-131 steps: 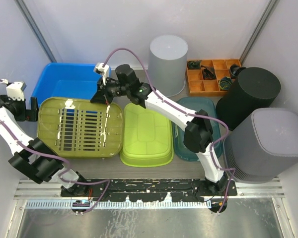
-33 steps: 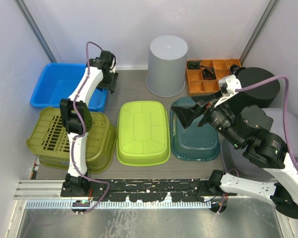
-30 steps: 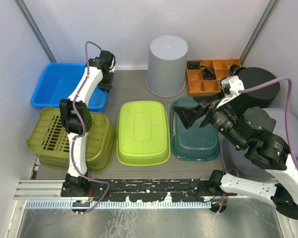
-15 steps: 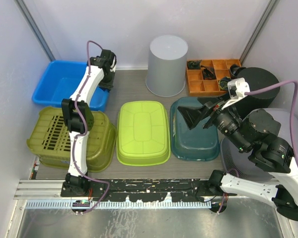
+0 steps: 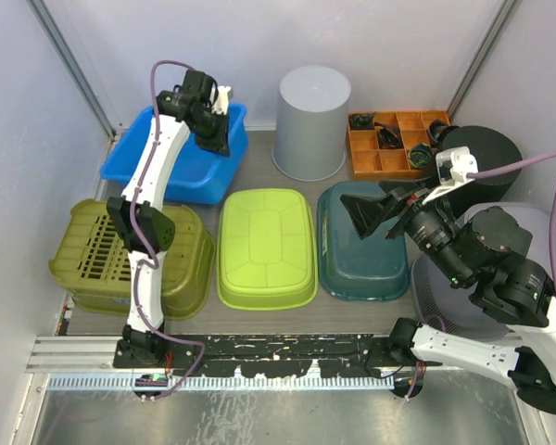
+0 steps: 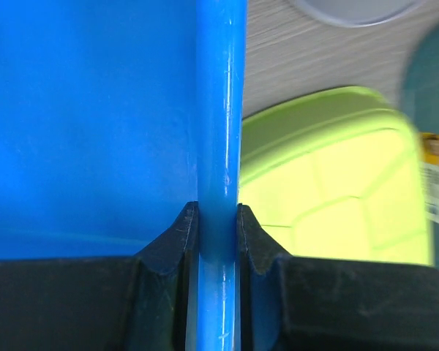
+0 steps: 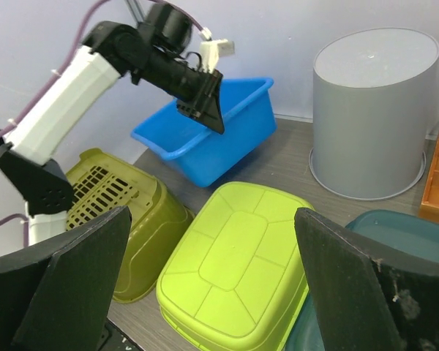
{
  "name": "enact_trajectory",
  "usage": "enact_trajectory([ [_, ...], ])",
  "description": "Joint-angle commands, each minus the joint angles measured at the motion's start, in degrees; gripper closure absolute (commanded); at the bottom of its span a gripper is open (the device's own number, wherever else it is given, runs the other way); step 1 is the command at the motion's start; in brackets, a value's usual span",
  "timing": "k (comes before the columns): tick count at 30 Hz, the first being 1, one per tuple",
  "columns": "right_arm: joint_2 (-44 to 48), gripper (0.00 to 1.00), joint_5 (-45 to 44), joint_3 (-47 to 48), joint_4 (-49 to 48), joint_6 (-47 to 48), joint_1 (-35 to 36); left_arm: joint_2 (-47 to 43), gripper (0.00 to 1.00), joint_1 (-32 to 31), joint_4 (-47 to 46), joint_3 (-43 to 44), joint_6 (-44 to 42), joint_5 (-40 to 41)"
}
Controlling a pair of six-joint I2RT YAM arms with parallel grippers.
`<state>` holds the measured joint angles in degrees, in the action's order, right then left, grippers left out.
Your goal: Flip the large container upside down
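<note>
With the tub open side up, my left gripper next swings up, to the left in the top view, then down beyond the olive slatted basket and releases.
The large container is a blue tub [image 5: 167, 159] at the back left, open side up and tilted, its right end raised off the table. My left gripper [image 5: 219, 131] is shut on the tub's right rim [image 6: 221, 110]; in the left wrist view both black fingers [image 6: 177, 234] press on the rim, the gripper [image 6: 218, 213] centred on it. The right wrist view shows the tub [image 7: 205, 142] hanging from that gripper [image 7: 203, 107]. My right gripper [image 5: 378, 209] hovers open and holds nothing above the teal container; its pads [image 7: 73, 278] frame that view.
Upside down on the table are a lime green container [image 5: 266, 246], a teal container [image 5: 360, 252] and an olive slatted basket [image 5: 102, 255]. At the back stand an inverted grey bucket [image 5: 312, 119] and an orange parts organiser [image 5: 394, 144]; a black cylinder [image 5: 486, 153] is at right.
The left gripper has closed on the blue tub's rim, then pulled it to the right and lifted that end, so the tub tilts. The right arm has moved far to the right and up, and its gripper has opened.
</note>
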<state>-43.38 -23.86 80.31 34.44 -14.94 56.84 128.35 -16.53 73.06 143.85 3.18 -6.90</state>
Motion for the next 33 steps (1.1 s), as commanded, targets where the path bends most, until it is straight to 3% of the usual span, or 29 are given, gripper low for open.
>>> enact_trajectory([
  [1, 0.3, 0.0, -2.3, 1.9, -1.6, 0.1, 0.2, -11.4, 1.0, -0.6, -9.1, 4.7, 5.7, -15.1],
  [9, 1.0, 0.0, -3.7, 0.6, -2.1, -1.5, 0.1, -15.2, 1.0, 2.2, -24.1, 7.1, 20.8, -23.1],
  [16, -0.3, 0.0, -4.6, 0.3, -2.3, -2.3, 0.1, -13.4, 1.0, 14.7, -46.0, 1.3, 48.8, -29.2],
  [21, -2.2, 0.0, -4.7, 0.1, -2.9, -2.5, 0.1, -10.8, 1.0, 23.4, -54.6, -4.1, 60.1, -27.4],
  [25, -3.9, 0.0, -4.6, 0.3, -3.7, -2.1, 0.1, -8.7, 1.0, 29.3, -56.3, -7.3, 60.8, -27.8],
  [33, -8.4, 0.0, -4.2, 0.9, -5.5, -0.6, 0.1, -9.3, 1.0, 39.6, -62.7, -25.5, 59.0, -29.3],
])
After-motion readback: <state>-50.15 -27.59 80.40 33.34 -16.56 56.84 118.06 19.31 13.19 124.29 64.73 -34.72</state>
